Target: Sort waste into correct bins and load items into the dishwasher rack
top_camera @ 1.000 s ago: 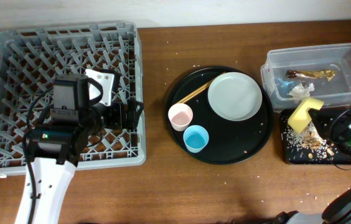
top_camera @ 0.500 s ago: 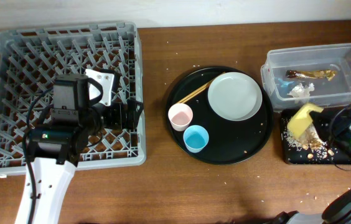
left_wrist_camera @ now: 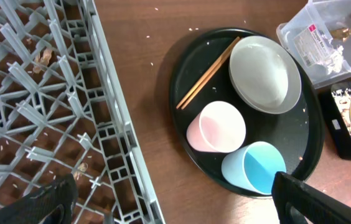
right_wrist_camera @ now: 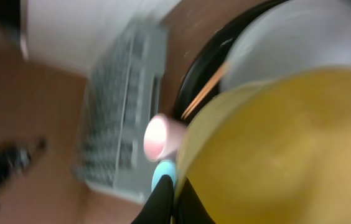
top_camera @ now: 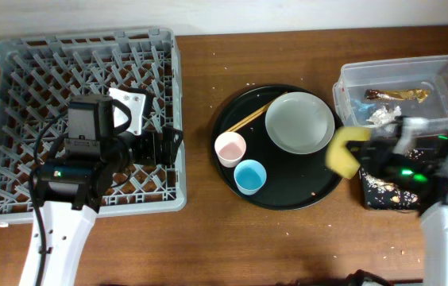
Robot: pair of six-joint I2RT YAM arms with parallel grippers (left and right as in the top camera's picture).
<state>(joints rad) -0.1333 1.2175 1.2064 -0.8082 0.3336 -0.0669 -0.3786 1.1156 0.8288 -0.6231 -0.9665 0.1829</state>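
Observation:
There is bare tray (top_camera: 293, 182) below my right gripper and to its left in the overhead view. My right gripper will next lower the bowl (top_camera: 342, 150) toward the light-blue cup, then let go of it.
My right gripper (top_camera: 361, 156) is shut on the rim of the yellow bowl (top_camera: 342, 150) and holds it above the right edge of the round black tray (top_camera: 240, 115). The bowl fills the right wrist view (right_wrist_camera: 287, 143), pinched between the fingers (right_wrist_camera: 177, 199). The tray bears the pink cup (top_camera: 229, 148), the light-blue cup (top_camera: 249, 176), the pale plate (top_camera: 299, 121) and the chopsticks (top_camera: 254, 114). My left gripper (top_camera: 164, 147) is open and empty over the grey dishwasher rack (top_camera: 17, 95). The clear tub (top_camera: 438, 75) holds the golden wrapper (top_camera: 399, 94) and white paper.
The small black tray (top_camera: 383, 195) at the right holds beige crumbs and lies partly under my right arm. Small crumbs are scattered on the wooden table around the round tray and on the rack floor (left_wrist_camera: 42, 56).
My right gripper has lifted the yellow bowl off the small black tray and swung it left, toward the round tray. The left arm has not moved.

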